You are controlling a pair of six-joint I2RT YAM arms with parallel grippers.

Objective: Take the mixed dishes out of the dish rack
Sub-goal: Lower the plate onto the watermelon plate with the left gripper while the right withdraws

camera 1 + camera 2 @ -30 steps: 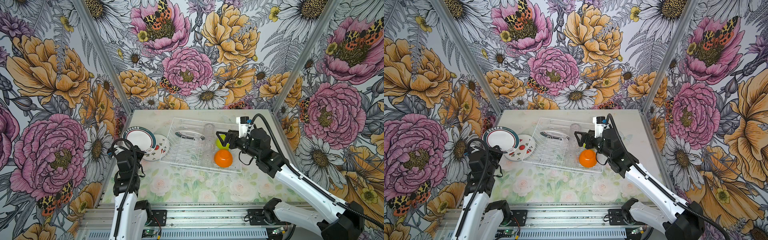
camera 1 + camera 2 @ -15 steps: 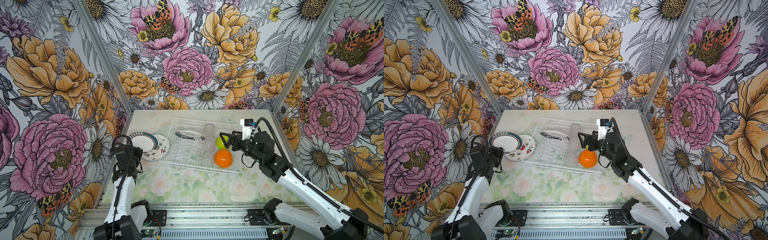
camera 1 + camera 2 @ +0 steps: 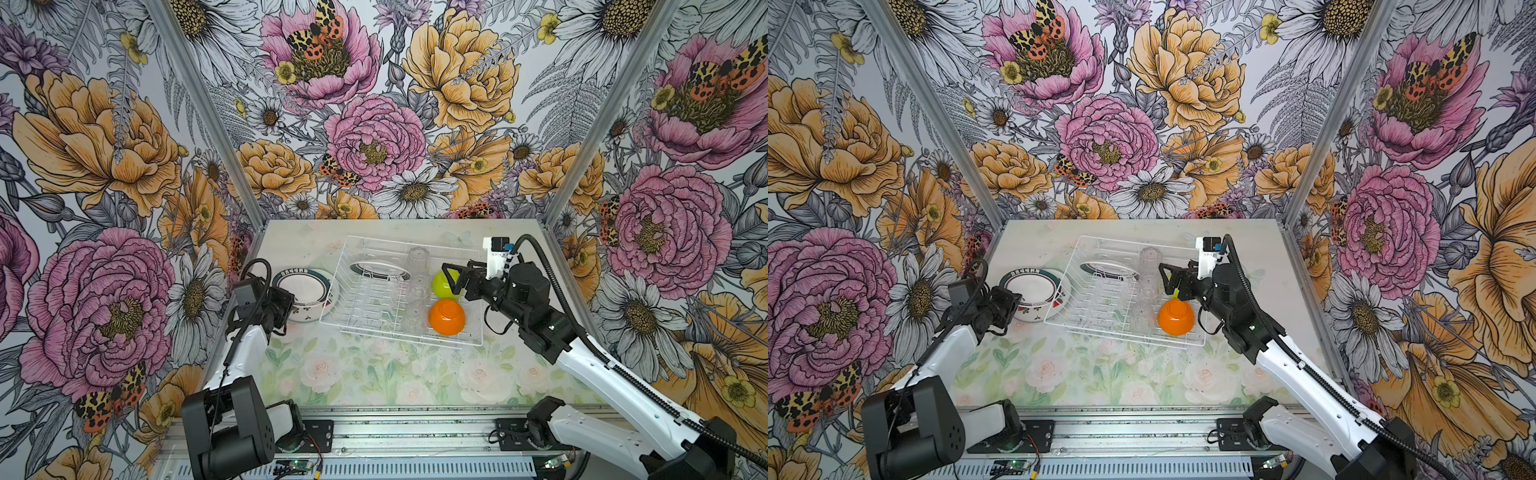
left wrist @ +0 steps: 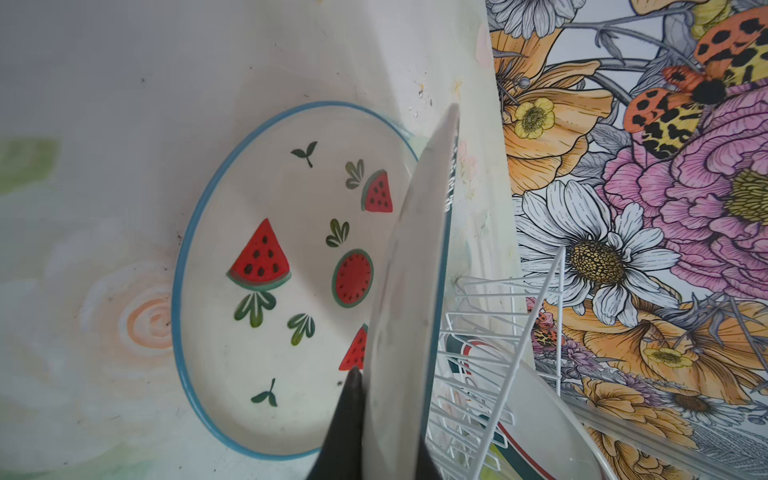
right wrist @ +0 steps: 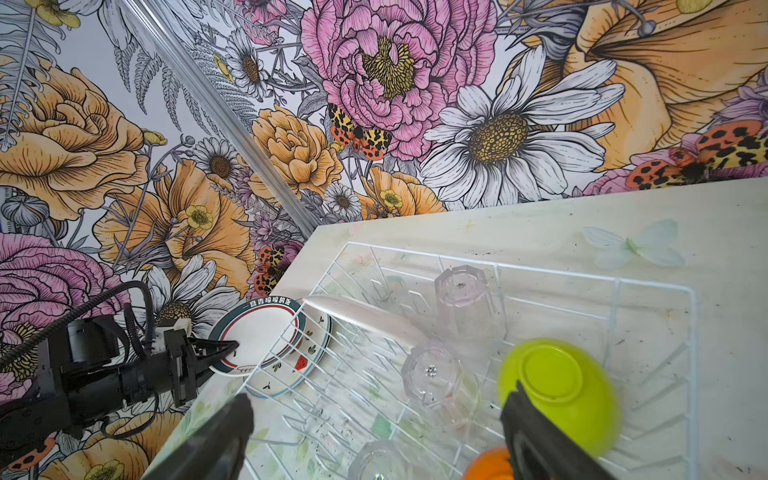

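Observation:
I need to lower my left gripper and move it slightly toward the rack (image 3: pixel 1125 333), then let go of the tilted plate's rim over the watermelon plate (image 3: pixel 1047 310). The watermelon plate lies flat and empty beneath.
Left of the dish rack (image 3: pixel 400 335) (image 3: pixel 1125 333), my left gripper (image 3: pixel 291 304) (image 3: pixel 1016 304) (image 4: pixel 388 415) is shut on the rim of the teal-and-red rimmed plate (image 3: pixel 305 286) (image 3: pixel 1034 289) (image 4: pixel 411 291) (image 5: pixel 257 332). The plate is tilted over the watermelon plate (image 4: pixel 270 270) (image 5: pixel 300 362), which lies flat on the table. My right gripper (image 3: pixel 452 278) (image 3: pixel 1167 282) (image 5: pixel 379 392) hangs open over the rack beside the overturned lime-green bowl (image 3: pixel 440 283) (image 5: pixel 557 374). Also in the rack are an orange bowl (image 3: pixel 446 316) (image 3: pixel 1176 318), a standing plate (image 3: pixel 380 270) (image 5: pixel 361 318) and three clear tumblers (image 3: pixel 415 286) (image 5: pixel 432 374).
The rack sits askew at the back middle of the floral table (image 3: pixel 374 374). Flowered walls (image 3: pixel 124 166) close in the left, back and right sides. A metal rail (image 3: pixel 415 432) with the arm bases runs along the front edge.
My left gripper has carried the teal-and-red rimmed plate right and down over the watermelon plate. The right gripper has shifted slightly right, still open over the rack.

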